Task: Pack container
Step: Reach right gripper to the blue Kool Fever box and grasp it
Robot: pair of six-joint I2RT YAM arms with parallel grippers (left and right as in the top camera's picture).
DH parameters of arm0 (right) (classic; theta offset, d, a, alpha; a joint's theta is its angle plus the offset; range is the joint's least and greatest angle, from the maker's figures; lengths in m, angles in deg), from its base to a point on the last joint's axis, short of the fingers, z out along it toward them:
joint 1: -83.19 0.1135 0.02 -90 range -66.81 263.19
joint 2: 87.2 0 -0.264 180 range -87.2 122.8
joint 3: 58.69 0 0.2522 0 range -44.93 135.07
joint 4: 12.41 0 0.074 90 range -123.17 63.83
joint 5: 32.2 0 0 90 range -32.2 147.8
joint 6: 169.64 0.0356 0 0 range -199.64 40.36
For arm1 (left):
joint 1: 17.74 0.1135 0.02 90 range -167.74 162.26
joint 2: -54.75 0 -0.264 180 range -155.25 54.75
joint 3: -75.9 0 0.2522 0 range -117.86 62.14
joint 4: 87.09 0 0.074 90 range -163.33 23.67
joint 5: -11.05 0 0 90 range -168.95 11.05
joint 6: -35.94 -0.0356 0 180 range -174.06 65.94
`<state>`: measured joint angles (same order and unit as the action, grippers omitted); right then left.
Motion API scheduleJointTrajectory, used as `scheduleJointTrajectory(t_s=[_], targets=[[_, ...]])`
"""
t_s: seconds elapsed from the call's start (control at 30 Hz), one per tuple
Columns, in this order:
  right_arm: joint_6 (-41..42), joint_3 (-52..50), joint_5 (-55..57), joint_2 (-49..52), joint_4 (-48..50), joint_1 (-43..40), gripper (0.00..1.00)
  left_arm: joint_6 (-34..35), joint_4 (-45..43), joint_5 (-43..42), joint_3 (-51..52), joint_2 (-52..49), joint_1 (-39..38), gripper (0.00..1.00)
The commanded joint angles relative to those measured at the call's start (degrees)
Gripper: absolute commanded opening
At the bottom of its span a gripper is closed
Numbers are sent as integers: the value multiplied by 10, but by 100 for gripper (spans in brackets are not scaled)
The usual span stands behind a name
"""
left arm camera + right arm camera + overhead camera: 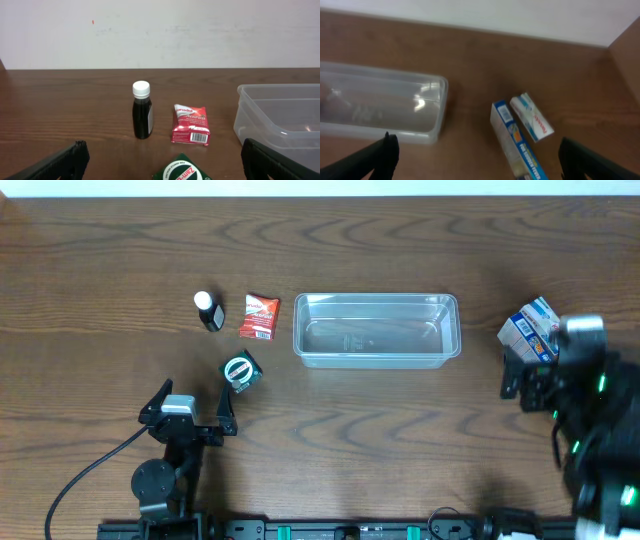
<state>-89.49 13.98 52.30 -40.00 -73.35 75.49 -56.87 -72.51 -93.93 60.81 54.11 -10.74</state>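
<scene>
I should lower my right gripper next and ease it outward, tilting it down over the long blue box, because the box's narrow top side (531, 339) (521, 143) fits between my open fingers.
The clear plastic container (376, 330) lies empty at mid-table; its end also shows in the left wrist view (280, 117) and the right wrist view (380, 107). A dark bottle with a white cap (208, 310) (142, 110), a red packet (259, 317) (190, 125) and a green Zam-Buk box (241, 371) (182, 171) lie left of it. Blue-and-white boxes (528, 330) (517, 142) lie to its right. My left gripper (191, 401) (162, 167) is open, just short of the green box. My right gripper (528, 375) (475, 157) is open above the blue-and-white boxes.
A smaller white box with red lettering (532, 116) lies beside the long blue one. A black cable (80, 475) runs from the left arm's gripper end. A white wall (160, 30) stands behind the table's far edge.
</scene>
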Motion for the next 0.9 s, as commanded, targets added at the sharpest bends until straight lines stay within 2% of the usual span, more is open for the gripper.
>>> scheduleJointTrajectory(t_s=[0.0,0.17,0.37,0.57,0.77,0.87], targets=[[-65,85,-47,99,-67,-33,99,3,18,-4,11,3,-2,98],[-65,183,-41,235,-182,-48,99,3,18,-4,11,3,-2,98],[-75,186,10,292,-163,-49,99,3,18,-4,11,3,-2,98],[-154,186,16,338,-128,-51,99,3,18,-4,11,3,-2,98],[-189,186,17,392,-97,-72,99,3,18,-4,11,3,-2,98],[-198,186,16,417,-94,-92,92,3,18,-4,11,3,-2,98]])
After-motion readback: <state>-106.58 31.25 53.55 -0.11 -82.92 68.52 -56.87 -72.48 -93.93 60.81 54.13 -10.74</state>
